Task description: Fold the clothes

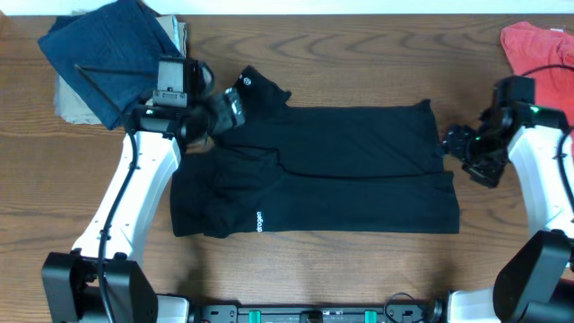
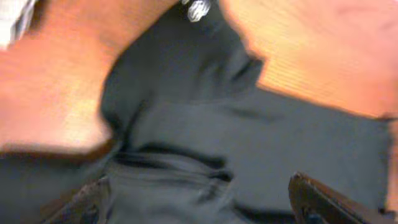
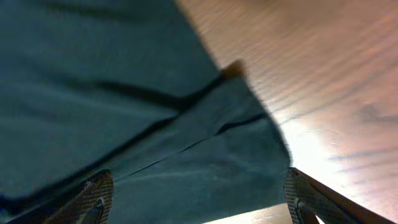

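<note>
My right gripper should next move outward and down onto the edge of the shirt's far corner (image 1: pixel 424 107) toward the red garment.
The black T-shirt (image 1: pixel 341 170) lies partly folded on the wooden table, with white lettering (image 1: pixel 260 222) near its front left edge and a tiny round white logo (image 1: pixel 247 81) on the part at its back left. My left gripper (image 1: pixel 231 109) is open over the shirt's back left part; in the left wrist view (image 2: pixel 199 199) its fingers spread wide over black fabric (image 2: pixel 205 124). My right gripper (image 1: pixel 459 145) is open at the shirt's right edge; the right wrist view (image 3: pixel 199 199) shows its fingers straddling the hem (image 3: pixel 186 174).
A navy blue folded garment (image 1: pixel 108 49) lies on a tan cloth at the back left, close behind the left arm. A red garment (image 1: pixel 538 45) lies at the back right corner. Bare wood (image 1: pixel 502 251) shows around the shirt.
</note>
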Available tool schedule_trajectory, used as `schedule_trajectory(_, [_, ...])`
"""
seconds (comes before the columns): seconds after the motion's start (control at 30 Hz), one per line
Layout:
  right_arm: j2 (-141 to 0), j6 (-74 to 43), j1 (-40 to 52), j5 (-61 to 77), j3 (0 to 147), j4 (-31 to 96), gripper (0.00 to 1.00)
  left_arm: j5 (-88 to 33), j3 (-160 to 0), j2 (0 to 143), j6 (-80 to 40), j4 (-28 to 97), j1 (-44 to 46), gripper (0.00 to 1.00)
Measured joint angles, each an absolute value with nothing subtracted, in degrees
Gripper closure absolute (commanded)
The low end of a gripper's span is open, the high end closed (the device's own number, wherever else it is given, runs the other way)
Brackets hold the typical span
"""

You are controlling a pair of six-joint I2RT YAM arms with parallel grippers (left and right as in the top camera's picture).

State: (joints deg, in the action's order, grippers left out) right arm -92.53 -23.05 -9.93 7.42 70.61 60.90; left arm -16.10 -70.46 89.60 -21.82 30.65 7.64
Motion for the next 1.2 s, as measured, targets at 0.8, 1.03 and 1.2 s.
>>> schedule_trajectory(0.8, [-92.53,-21.89,5.76,8.91,68.71,59.51,0.13,-10.52,-74.94,116.44,-13.43,5.63,16.08,0.01])
schedule_trajectory(1.03, [-92.53,-21.91,5.76,8.12,68.71,59.55,0.15,-7.53,-75.11,120.01,-13.28,3.95,17.78,0.01])
schedule_trajectory(1.2, [-92.53,-21.91,5.76,7.84,68.71,59.55,0.15,-2.15,-75.94,121.36,-13.02,3.25,19.59,0.04])
